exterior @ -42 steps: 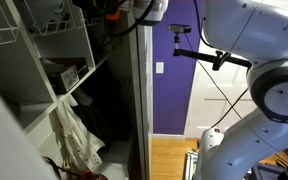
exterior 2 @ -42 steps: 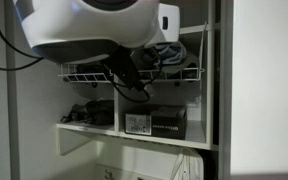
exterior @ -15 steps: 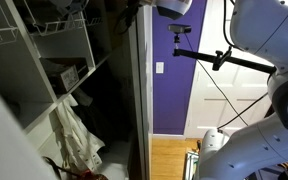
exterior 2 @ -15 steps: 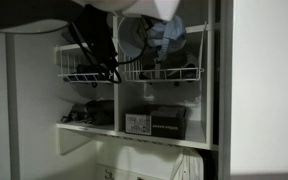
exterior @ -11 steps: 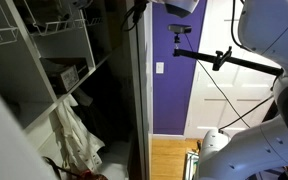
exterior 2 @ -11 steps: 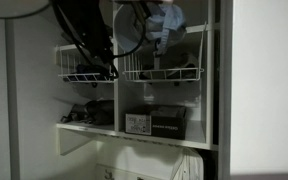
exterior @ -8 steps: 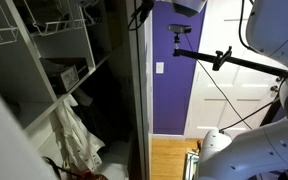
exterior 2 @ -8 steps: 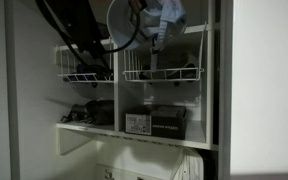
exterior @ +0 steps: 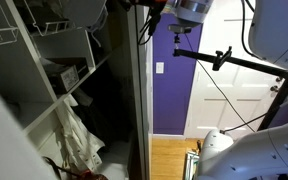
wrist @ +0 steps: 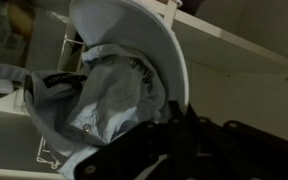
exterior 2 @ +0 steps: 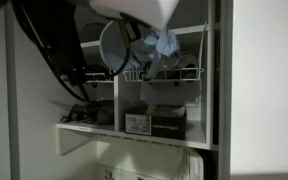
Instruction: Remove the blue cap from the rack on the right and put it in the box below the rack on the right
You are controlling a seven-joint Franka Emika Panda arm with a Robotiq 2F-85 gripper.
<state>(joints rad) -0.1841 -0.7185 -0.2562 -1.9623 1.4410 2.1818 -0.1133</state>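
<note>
My gripper will next lower with a turn toward the shelf and release the cap's cloth over the box (exterior 2: 161, 115), because the box stands well below the hanging cap.
The blue cap (exterior 2: 162, 43) hangs in front of the rack (exterior 2: 174, 73), its pale brim (exterior 2: 114, 45) turned to the left. In the wrist view the cap (wrist: 102, 100) fills the left half, grey-blue cloth under a white brim, and my gripper (wrist: 179, 115) is a dark shape at its lower right, shut on its edge. In an exterior view the cap (exterior: 82, 10) shows as a grey shape at the top, still inside the closet. The box (exterior 2: 137, 123) with its white label stands on the shelf below the rack; it also shows as the cardboard box (exterior: 66, 74).
A second wire rack (exterior 2: 84, 75) with black cables hangs beside the first. A dark heap lies in the compartment next to the cardboard box. The closet's upright post (exterior: 142, 100) is close to the arm. A white cloth (exterior: 74, 135) hangs low down. A black camera boom (exterior: 224, 58) crosses behind.
My arm has drawn back a little from the rack with the cap. The cap now hangs in front of the rack's front lip.
</note>
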